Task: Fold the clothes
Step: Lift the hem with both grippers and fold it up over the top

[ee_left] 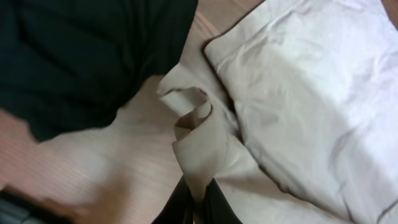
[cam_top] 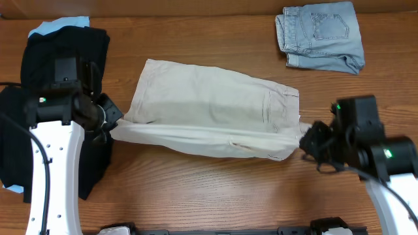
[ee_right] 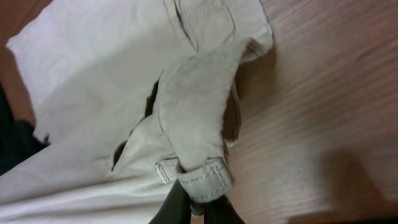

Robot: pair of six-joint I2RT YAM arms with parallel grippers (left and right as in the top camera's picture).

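Observation:
The lifted edge hangs nearer. Next, my right gripper needs to carry the held corner outward and down and release it by the far waistband corner [cam_top: 294, 91].
The pale beige shorts [cam_top: 209, 108] lie across the middle of the table, folded lengthwise, waistband end to the right. Their near edge is lifted and pulled taut between both grippers. My left gripper [cam_top: 110, 125] is shut on the hem corner of the beige cloth [ee_left: 199, 155] at the left end. At the right end my right gripper [cam_top: 307, 140] is shut on the stitched waistband corner [ee_right: 205, 177]. In both wrist views the dark fingers pinch a fold of cloth with no gap showing.
A pile of black garments [cam_top: 62, 49] lies at the left under and behind the left arm, with a light-blue piece [cam_top: 59, 25] peeking out behind. Folded light-blue denim shorts [cam_top: 320, 32] sit at the back right. Bare wood lies along the front.

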